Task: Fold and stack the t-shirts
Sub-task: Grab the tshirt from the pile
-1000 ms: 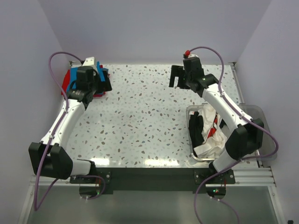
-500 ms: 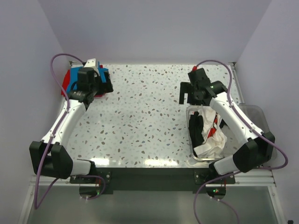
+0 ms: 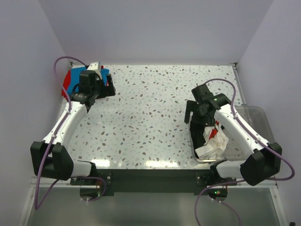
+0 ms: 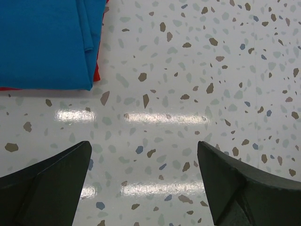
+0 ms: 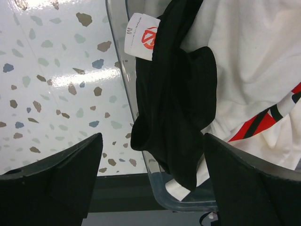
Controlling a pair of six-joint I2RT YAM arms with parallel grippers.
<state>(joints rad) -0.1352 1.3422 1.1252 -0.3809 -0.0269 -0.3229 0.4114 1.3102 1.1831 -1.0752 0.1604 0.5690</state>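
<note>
I should next lower my right gripper into the bin onto the folds [image 3: 197, 136] [image 5: 168, 129] of the black t-shirt, because the t-shirt lies bunched along the side of the bin.
A folded bright blue t-shirt [image 4: 47, 42] lies on a red one [image 4: 97, 75] at the table's far left corner [image 3: 69, 84]. My left gripper [image 4: 143, 146] hovers open just right of that stack [image 3: 107, 87], over bare table. A clear bin [image 3: 256, 113] at the right holds a crumpled black t-shirt [image 5: 174, 94] and a white t-shirt with red and black marks [image 5: 249, 61]. My right gripper [image 5: 153, 136] is open above the bin's left wall [image 5: 117, 56], its fingers straddling the black shirt without touching it [image 3: 194, 115].
The speckled tabletop [image 3: 146, 113] stretches between the two arms. The bin's near end sits close to the table's front edge [image 3: 207, 160]. White walls enclose the back and both sides.
My right arm swung from the far middle of the table back and down over the bin's left side. The left gripper barely shifted beside the folded stack.
</note>
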